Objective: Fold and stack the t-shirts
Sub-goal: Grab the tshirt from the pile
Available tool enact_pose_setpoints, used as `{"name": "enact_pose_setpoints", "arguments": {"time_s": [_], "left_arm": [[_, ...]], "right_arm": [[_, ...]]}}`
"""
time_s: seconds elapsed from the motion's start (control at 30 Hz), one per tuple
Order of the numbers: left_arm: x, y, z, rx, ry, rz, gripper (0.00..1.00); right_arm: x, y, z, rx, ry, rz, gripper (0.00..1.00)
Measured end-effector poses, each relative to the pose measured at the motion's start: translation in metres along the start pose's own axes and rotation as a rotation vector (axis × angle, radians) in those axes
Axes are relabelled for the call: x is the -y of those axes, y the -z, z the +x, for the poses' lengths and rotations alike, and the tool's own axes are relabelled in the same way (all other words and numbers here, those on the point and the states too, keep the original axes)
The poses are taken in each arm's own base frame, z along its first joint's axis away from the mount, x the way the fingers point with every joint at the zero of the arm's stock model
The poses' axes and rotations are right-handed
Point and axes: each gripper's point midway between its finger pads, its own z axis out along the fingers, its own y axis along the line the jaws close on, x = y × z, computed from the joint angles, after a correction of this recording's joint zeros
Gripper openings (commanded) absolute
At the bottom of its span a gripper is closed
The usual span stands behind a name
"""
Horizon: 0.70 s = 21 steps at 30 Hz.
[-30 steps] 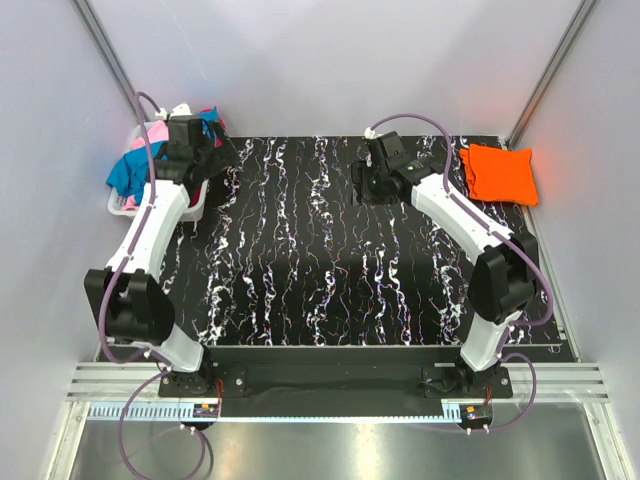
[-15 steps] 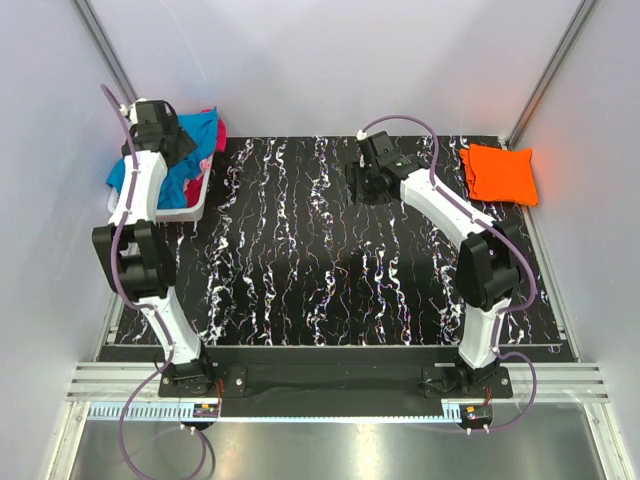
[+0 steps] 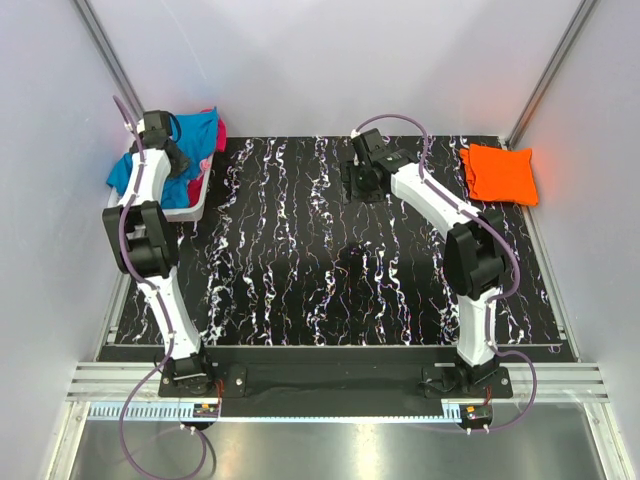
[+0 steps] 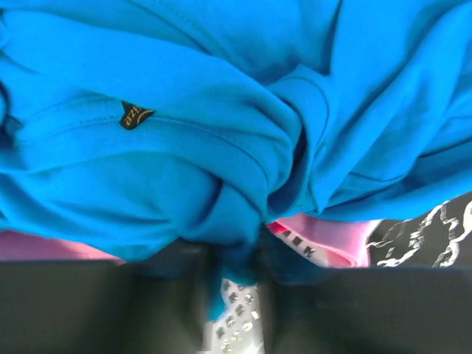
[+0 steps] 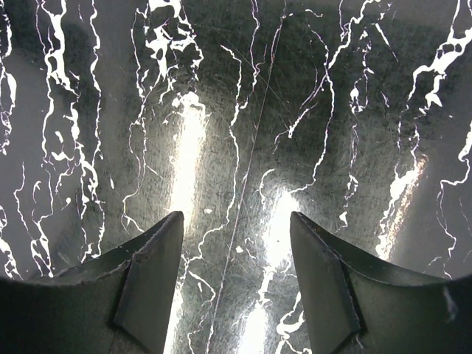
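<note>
My left gripper will lift the blue t-shirt [image 4: 184,110] off the heap next. Then it will swing the shirt over the open middle of the table and open.
A heap of t-shirts fills the white basket [image 3: 187,210] at the table's back left. A turquoise-blue t-shirt [image 3: 197,133] lies on top, with a magenta one [image 3: 219,134] at its right edge. My left gripper [image 3: 166,152] reaches down into the heap. In the left wrist view the left gripper [image 4: 236,258] is shut on a fold of the blue t-shirt [image 4: 184,110], and a pink t-shirt [image 4: 324,240] shows beneath it. A folded orange t-shirt [image 3: 498,173] lies at the back right. My right gripper [image 3: 358,184] hovers open over bare table [image 5: 236,228].
The black marbled table top [image 3: 330,270] spreads between the two arms. The basket's slatted white wall [image 4: 237,323] shows just below the left jaws. Grey walls close in the left, back and right sides.
My left arm has moved down into the basket, and its jaws have closed onto the blue fabric. The right arm has shifted slightly left, its jaws still apart.
</note>
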Motion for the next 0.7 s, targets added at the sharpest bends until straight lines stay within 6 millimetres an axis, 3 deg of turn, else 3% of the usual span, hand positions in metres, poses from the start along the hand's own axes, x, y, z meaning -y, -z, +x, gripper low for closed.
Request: {"name": "enact_pose_setpoints", "arguments": {"time_s": [0.17, 0.3, 0.4, 0.5, 0.6, 0.7], "left_arm": [[0.001, 0.005, 0.000, -0.005, 0.008, 0.006, 0.00], [0.001, 0.030, -0.001, 0.017, 0.006, 0.011, 0.00], [0.012, 0.072, -0.006, 0.075, -0.024, 0.035, 0.00], [0.038, 0.125, -0.015, 0.153, -0.062, 0.116, 0.00], [0.066, 0.185, -0.024, 0.236, -0.100, 0.232, 0.09], [0.082, 0.232, -0.033, 0.293, -0.124, 0.332, 0.10]], "right_arm": [[0.001, -0.005, 0.003, -0.022, -0.003, 0.009, 0.65], [0.001, -0.009, 0.003, -0.034, -0.010, 0.012, 0.65], [0.000, -0.012, 0.002, -0.038, -0.010, 0.014, 0.64], [0.000, -0.013, -0.001, -0.031, -0.009, 0.014, 0.64], [0.001, -0.010, -0.006, -0.017, -0.004, 0.028, 0.65], [0.005, -0.005, -0.017, 0.015, 0.007, 0.055, 0.65]]}}
